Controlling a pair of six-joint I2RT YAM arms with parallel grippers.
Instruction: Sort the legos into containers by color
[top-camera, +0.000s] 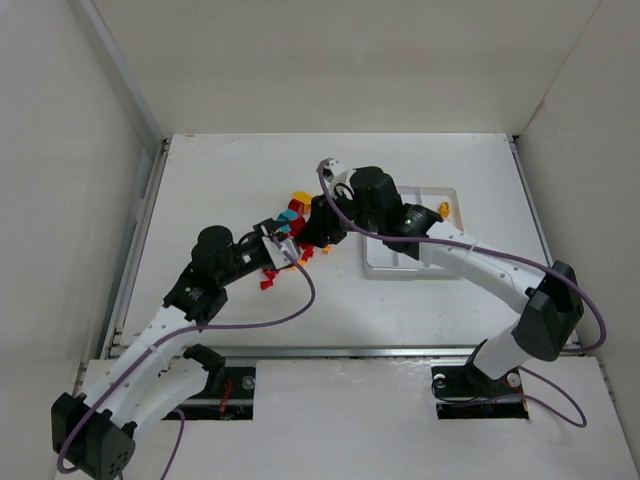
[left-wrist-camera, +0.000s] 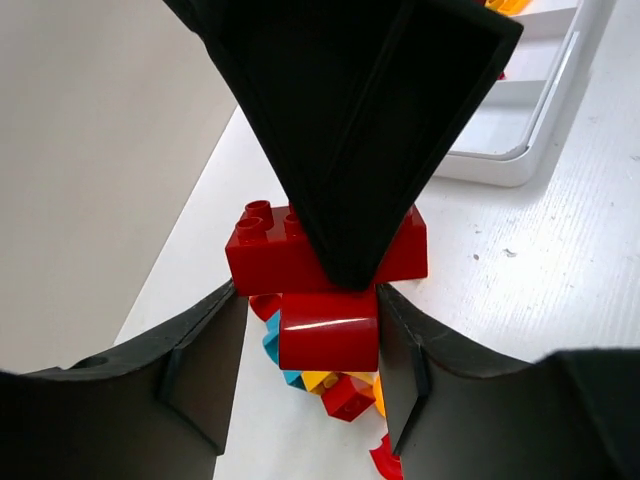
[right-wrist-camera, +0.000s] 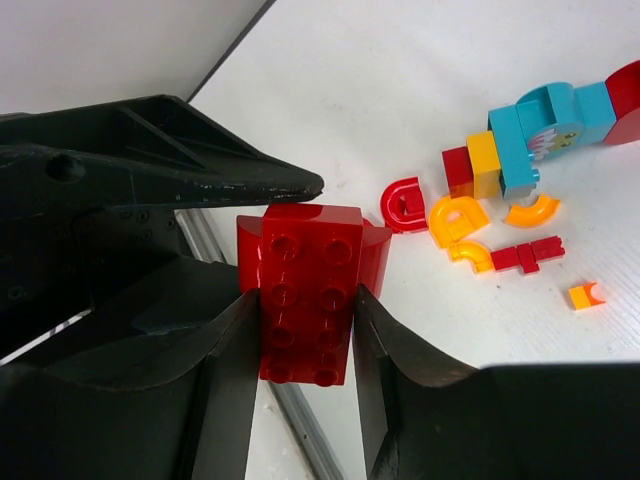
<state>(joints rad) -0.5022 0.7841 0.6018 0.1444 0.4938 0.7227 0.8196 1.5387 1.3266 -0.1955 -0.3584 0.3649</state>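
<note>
I will bring my right gripper to the right in the top view and then lower it over the tray's middle section (top-camera: 411, 267), where red shows, to let go of the brick.
A joined pair of red legos hangs between both grippers above the table. My right gripper (right-wrist-camera: 306, 330) is shut on the studded red brick (right-wrist-camera: 305, 290). My left gripper (left-wrist-camera: 312, 340) has its jaws close around the rounded red piece (left-wrist-camera: 328, 328) fixed to that brick. The right finger (left-wrist-camera: 400, 350) touches the piece and a slim gap shows at the left finger. Both grippers meet left of the white tray (top-camera: 385, 262). Loose red, orange-yellow and teal legos (top-camera: 292, 212) lie beside them. More legos (right-wrist-camera: 500, 200) show in the right wrist view.
The tray's far compartment holds orange pieces (top-camera: 443, 209). More red legos (top-camera: 268, 277) lie on the table under the left gripper. The tray's corner (left-wrist-camera: 520, 160) shows in the left wrist view. White walls enclose the table on three sides.
</note>
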